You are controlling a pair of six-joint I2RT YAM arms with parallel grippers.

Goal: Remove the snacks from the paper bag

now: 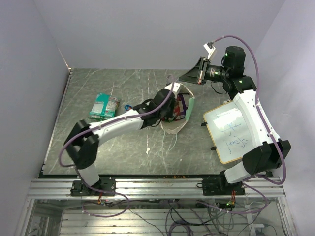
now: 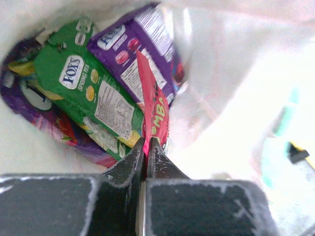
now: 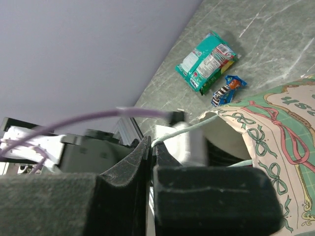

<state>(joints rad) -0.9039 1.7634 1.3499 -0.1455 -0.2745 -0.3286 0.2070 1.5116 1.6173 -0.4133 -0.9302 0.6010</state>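
Next, my left gripper lifts clear of the paper bag's sides. It then comes down beside the blue bar (image 1: 127,106), which lies to its left in the top view, to release.
The paper bag (image 1: 183,118) lies open mid-table, and its printed side shows in the right wrist view (image 3: 275,132). My left gripper (image 2: 146,142) is inside the bag, shut on a small red packet (image 2: 156,105). A green candy bag (image 2: 83,83) and a purple candy bag (image 2: 142,44) lie beside it in the bag. My right gripper (image 3: 153,143) is shut on the bag's string handle (image 3: 197,129) and holds it up at the bag's far side (image 1: 189,77). Green packets (image 1: 104,106) and a blue bar (image 1: 127,106) lie on the table, left of the bag.
A wood-framed whiteboard (image 1: 229,133) lies right of the bag, partly under the right arm. The table's left edge (image 1: 59,113) meets the wall. The green packets (image 3: 206,61) and blue bar (image 3: 227,89) also show in the right wrist view.
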